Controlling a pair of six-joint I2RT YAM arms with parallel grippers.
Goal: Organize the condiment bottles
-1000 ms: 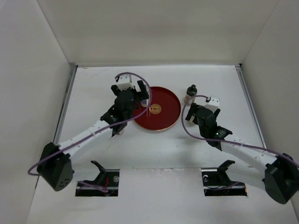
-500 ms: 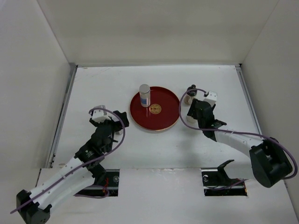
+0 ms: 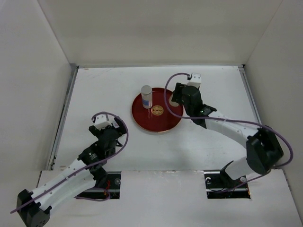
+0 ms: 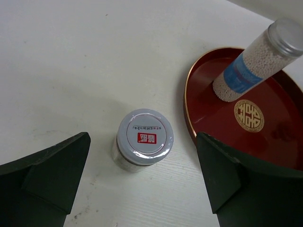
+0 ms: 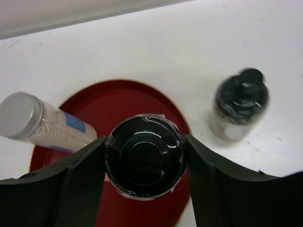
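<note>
My left gripper should go down over the jar's grey lid (image 4: pixel 145 135) next, with its fingers open on either side. The jar is below it and still outside the tray (image 4: pixel 187 109).
A red-labelled, grey-lidded jar (image 4: pixel 145 138) stands on the table just left of the red tray (image 4: pixel 187 109). My left gripper (image 4: pixel 143 144) hangs open over the jar, a finger on each side, not touching it. The tall white cylinder (image 3: pixel 147 96) stands on the tray's far left part. My right gripper (image 5: pixel 144 156) is shut on a pale bottle with a dark cap (image 5: pixel 144 163), holding it above the tray's (image 5: pixel 118 101) right edge. A second dark-capped bottle (image 5: pixel 239 104) stands on the table to the right of the tray.
White walls close in the table on the left, back and right. The right arm (image 3: pixel 222 124) reaches across the table right of the tray (image 3: pixel 158 131). The left arm (image 3: pixel 75 165) lies along the near left side.
My right gripper shut on a dark-capped bottle and carried it left over the tray. My left arm drew back from the tray, leaving the white cylinder there, and now hovers over the grey-lidded jar.
</note>
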